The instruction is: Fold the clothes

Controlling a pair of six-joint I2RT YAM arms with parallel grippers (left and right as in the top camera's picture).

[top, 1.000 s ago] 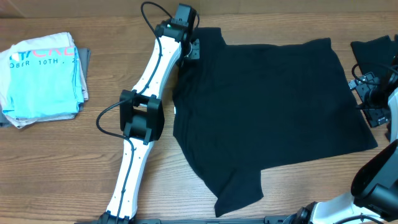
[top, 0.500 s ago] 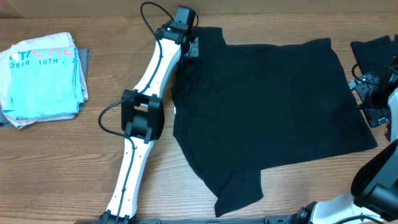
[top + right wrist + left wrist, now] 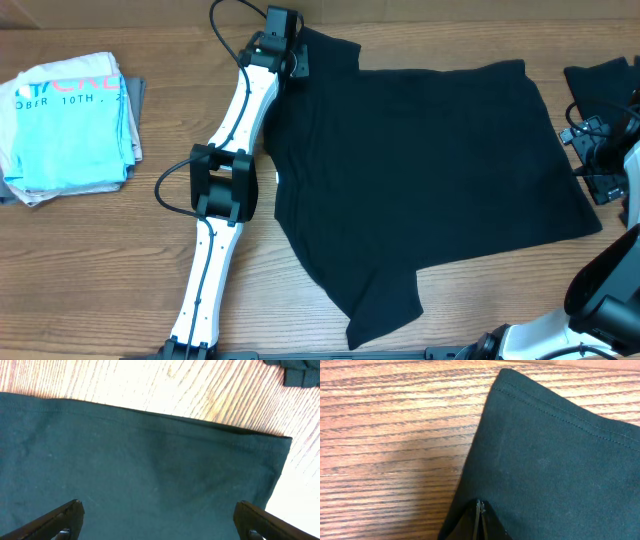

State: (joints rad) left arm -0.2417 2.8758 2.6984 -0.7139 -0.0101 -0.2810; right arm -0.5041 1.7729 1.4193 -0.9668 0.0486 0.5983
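Note:
The left gripper next rises, comes back and down onto the neckline's near end, which lies back of it, drags cloth toward bare wood and releases.
A large plain black T-shirt lies spread flat on the wooden table. My left gripper is at the shirt's far left corner and is shut, pressing on the fabric there. In the left wrist view its closed fingertips press down on the black cloth beside bare wood. My right gripper is at the shirt's right edge. In the right wrist view its fingers are wide open above the cloth, holding nothing.
A folded light-blue printed T-shirt on a grey cloth lies at the far left. Another black garment lies at the far right edge; it also shows in the right wrist view. The left arm stretches along the shirt's left side.
My left gripper has moved a little up and to the left, drawing the shirt's far left corner with it. The right arm has not moved.

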